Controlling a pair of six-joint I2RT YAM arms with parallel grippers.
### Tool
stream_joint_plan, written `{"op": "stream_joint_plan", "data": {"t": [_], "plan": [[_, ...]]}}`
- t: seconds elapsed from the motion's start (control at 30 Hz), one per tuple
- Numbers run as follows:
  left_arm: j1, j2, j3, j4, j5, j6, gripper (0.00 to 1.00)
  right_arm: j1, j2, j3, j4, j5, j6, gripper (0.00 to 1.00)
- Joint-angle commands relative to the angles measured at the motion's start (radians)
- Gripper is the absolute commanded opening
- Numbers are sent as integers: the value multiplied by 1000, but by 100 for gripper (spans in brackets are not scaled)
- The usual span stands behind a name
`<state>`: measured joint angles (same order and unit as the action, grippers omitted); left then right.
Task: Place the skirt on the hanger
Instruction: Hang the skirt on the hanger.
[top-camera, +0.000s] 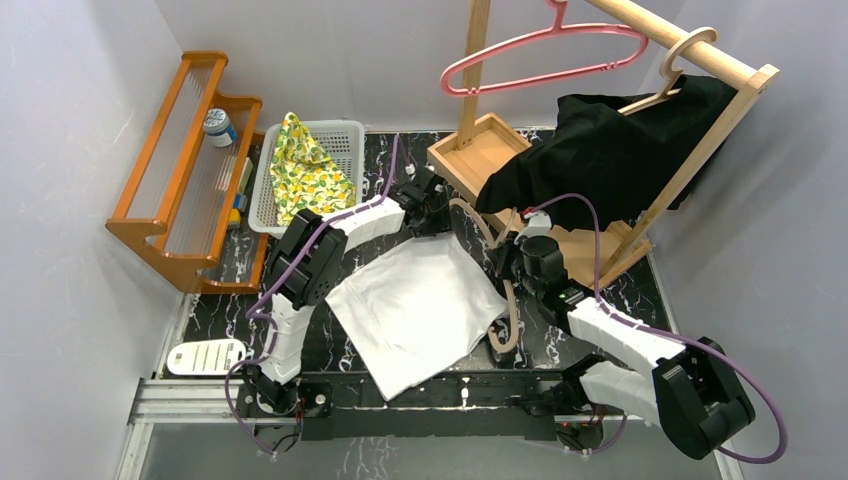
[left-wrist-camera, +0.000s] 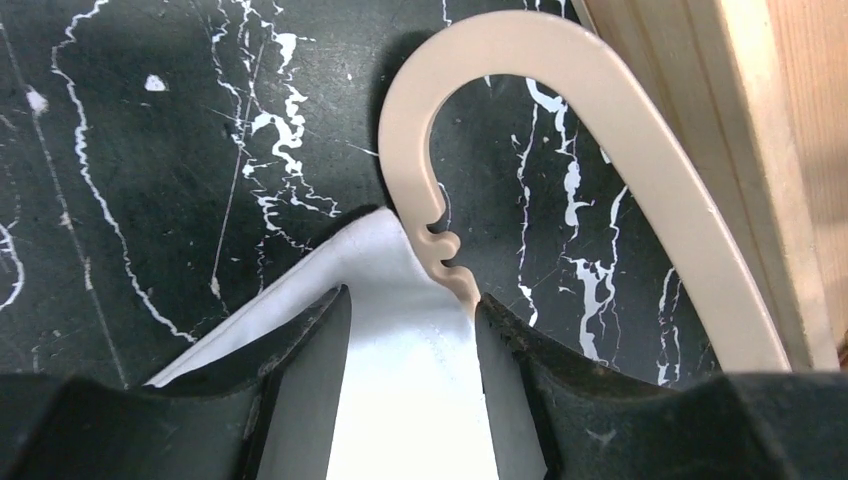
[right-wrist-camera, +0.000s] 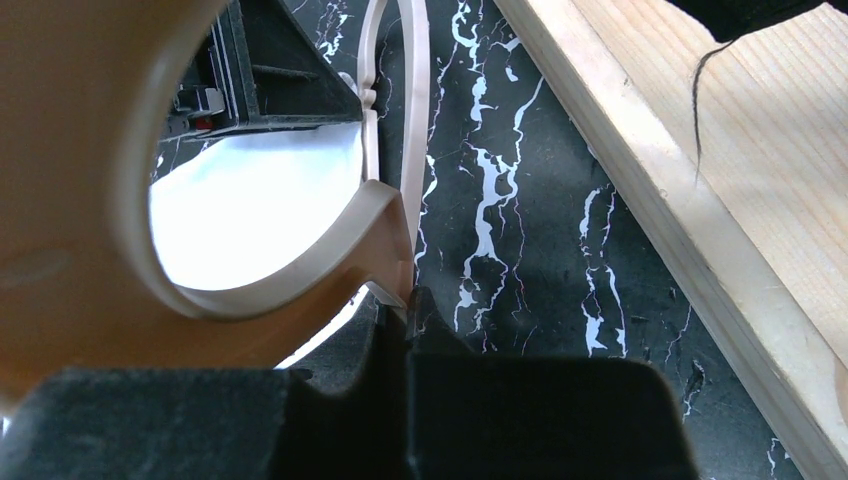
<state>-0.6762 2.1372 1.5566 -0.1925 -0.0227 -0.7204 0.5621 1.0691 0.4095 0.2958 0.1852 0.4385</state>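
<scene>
The white skirt lies left of my right gripper in the top view, so next that gripper needs to carry the hanger from the skirt's edge over the skirt and release.
The white skirt (top-camera: 415, 305) lies spread flat on the black marble table. A beige hanger (top-camera: 510, 300) lies along its right edge, its arm curving up past the skirt's top corner. My right gripper (top-camera: 510, 262) is shut on the hanger; in the right wrist view the hanger's (right-wrist-camera: 80, 200) thin edge is pinched between my right gripper's (right-wrist-camera: 410, 300) fingers. My left gripper (top-camera: 440, 215) is at the skirt's top corner. In the left wrist view my left gripper (left-wrist-camera: 412, 300) stands open astride the skirt (left-wrist-camera: 410, 400), beside the notched end of the hanger (left-wrist-camera: 620, 130).
A wooden clothes rack (top-camera: 610, 40) stands at the back right, carrying a black garment (top-camera: 610, 150) and a pink hanger (top-camera: 545, 50); its base (left-wrist-camera: 790, 150) is close by. A white basket (top-camera: 345, 135) holds lemon-print cloth. An orange shelf (top-camera: 185, 160) stands at the left.
</scene>
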Motion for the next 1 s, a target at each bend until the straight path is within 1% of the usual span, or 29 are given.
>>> {"op": "stream_joint_plan", "data": {"t": [0.0, 0.03, 0.13, 0.2, 0.27, 0.3, 0.33, 0.43, 0.57, 0.67, 0.87, 0.97], "plan": [[-3, 8, 68, -107, -44, 63, 47, 1, 21, -18, -74, -15, -17, 0], [-3, 23, 87, -129, -49, 69, 44, 0, 24, -18, -73, -17, -16, 0], [-5, 84, 178, -264, -69, 68, 38, 1, 27, -20, -70, -17, -18, 0], [-6, 105, 189, -299, -71, 66, 34, 0, 33, -21, -63, -22, -21, 0], [-8, 112, 186, -314, -66, 60, 32, 0, 43, -21, -55, -29, -25, 0], [-8, 115, 185, -320, -62, 58, 28, 1, 49, -21, -49, -33, -28, 0], [-8, 118, 185, -323, -59, 54, 21, 1, 55, -21, -42, -40, -34, 0], [-8, 121, 196, -329, -43, 62, 0, 1, 71, -23, -22, -59, -57, 0], [-8, 90, 220, -329, -20, 76, 0, 2, 79, -36, 18, -75, -105, 0], [-8, 40, 229, -310, 4, 74, 0, 12, 84, -38, 37, -60, -144, 0], [-7, -83, 193, -248, 15, 32, 0, 17, 86, -34, 42, 24, -152, 0], [-8, -144, 152, -202, 20, 10, 0, 18, 92, -35, 56, 13, -143, 0]]}}
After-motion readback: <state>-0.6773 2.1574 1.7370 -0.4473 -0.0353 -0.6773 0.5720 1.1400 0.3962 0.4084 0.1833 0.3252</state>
